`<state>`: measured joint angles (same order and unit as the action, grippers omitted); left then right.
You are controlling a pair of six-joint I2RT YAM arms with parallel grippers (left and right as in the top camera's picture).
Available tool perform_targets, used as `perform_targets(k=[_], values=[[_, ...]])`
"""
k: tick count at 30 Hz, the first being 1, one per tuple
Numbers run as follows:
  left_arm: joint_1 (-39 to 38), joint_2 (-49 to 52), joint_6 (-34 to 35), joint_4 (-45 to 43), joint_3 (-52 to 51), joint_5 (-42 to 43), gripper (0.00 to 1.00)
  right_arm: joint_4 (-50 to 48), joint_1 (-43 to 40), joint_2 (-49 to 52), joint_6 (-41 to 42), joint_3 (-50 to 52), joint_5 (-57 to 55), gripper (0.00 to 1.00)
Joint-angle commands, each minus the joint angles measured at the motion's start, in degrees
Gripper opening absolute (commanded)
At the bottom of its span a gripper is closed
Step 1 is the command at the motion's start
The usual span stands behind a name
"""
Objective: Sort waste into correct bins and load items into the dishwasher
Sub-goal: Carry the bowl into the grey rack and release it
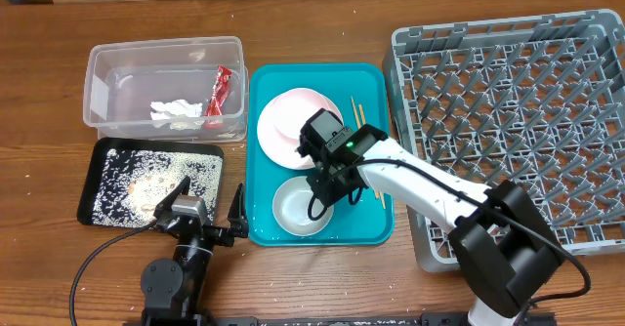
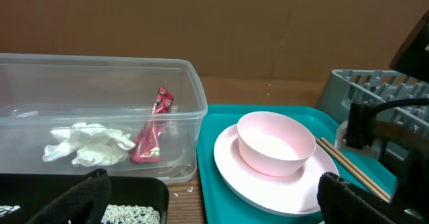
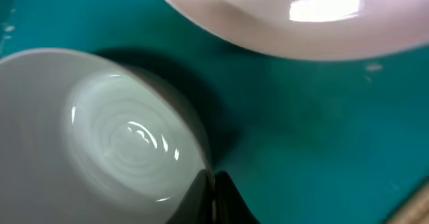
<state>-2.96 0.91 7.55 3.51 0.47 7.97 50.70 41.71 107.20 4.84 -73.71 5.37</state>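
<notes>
The robot's right gripper will next lift, carry the white bowl outward past the tray's edge and lower it to release it among the dish rack's far slots, which are empty.
My right gripper is shut on the rim of the white bowl on the teal serving tray. The right wrist view shows the fingers pinching the bowl's rim. A pale pink plate lies behind, with a small pink bowl on it. Two chopsticks lie to the plate's right. My left gripper is open and empty near the table's front. The clear tub holds the red wrapper and white tissue. The black tray holds crumbs.
The grey dish rack stands at the right, with a white cup in it, touching the teal tray's right side. A few crumbs lie on the wood between the black tray and the teal tray.
</notes>
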Motion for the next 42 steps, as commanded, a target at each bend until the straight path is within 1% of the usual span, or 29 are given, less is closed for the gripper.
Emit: perform_targets(k=[1,3,6,10,13,16,22,27,31,37,42], values=[[0.2,-0.5,0.6,0.1,-0.2,0.6,1.00,2.8,-0.7,-4.4,6.9,-4.0,-7.8,0.04],[0.2,-0.5,0.6,0.1,-0.2,0.6,1.00,5.5,-1.0,-7.3,10.4,-6.0,-13.0,0.04],[0.2,-0.5,0.6,0.1,-0.2,0.6,1.00,9.1,-1.4,-12.1,18.8,-8.1,-25.3,0.04],[0.2,-0.5,0.6,0.1,-0.2,0.6,1.00,12.2,-3.5,-17.6,28.2,-8.4,-41.6,0.04],[0.2,-0.5,0.6,0.1,-0.2,0.6,1.00,15.6,-8.0,-19.7,36.4,-8.4,-54.3,0.04],[0.2,-0.5,0.6,0.1,-0.2,0.6,1.00,17.2,-13.7,-19.5,41.1,-8.3,-60.1,0.04],[0.2,-0.5,0.6,0.1,-0.2,0.6,1.00,16.0,-25.8,-18.3,41.7,-7.7,-63.7,0.04],[0.2,-0.5,0.6,0.1,-0.2,0.6,1.00,14.8,-32.2,-15.1,41.7,-7.6,-69.8,0.04],[0.2,-0.5,0.6,0.1,-0.2,0.6,1.00,14.1,-34.0,-11.0,41.2,-7.6,-72.2,0.04],[0.2,-0.5,0.6,0.1,-0.2,0.6,1.00,14.3,-34.1,-3.0,39.7,-7.6,-76.3,0.04],[0.2,-0.5,0.6,0.1,-0.2,0.6,1.00,15.8,-32.3,0.3,39.8,-7.6,-75.2,0.04]])
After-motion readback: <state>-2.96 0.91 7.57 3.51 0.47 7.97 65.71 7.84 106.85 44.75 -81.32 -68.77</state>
